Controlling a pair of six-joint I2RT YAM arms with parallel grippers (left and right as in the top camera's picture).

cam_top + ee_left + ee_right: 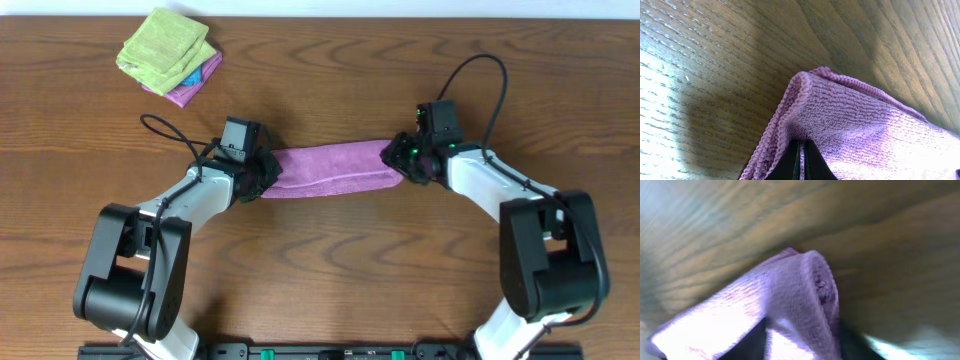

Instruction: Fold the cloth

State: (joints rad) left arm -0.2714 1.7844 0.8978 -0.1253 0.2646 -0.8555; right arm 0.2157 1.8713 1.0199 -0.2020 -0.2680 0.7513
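Next I need to bring the end of the cloth in my right gripper over to the left end [272, 186] [795, 125] to fold it, since the purple cloth already stretches between both grippers.
A purple cloth [330, 170] is stretched as a narrow band between my two grippers over the middle of the wooden table. My left gripper [258, 176] is shut over the cloth's left end; in the left wrist view the fingers [801, 162] rest on the purple cloth [860, 125]. My right gripper [404, 158] is shut on the cloth's right end; in the right wrist view, which is blurred, a fold of the cloth [805, 295] rises between the dark fingers [802, 340].
A stack of folded cloths [168, 52], green on top with blue and pink beneath, lies at the back left of the table. Cables run from both arms.
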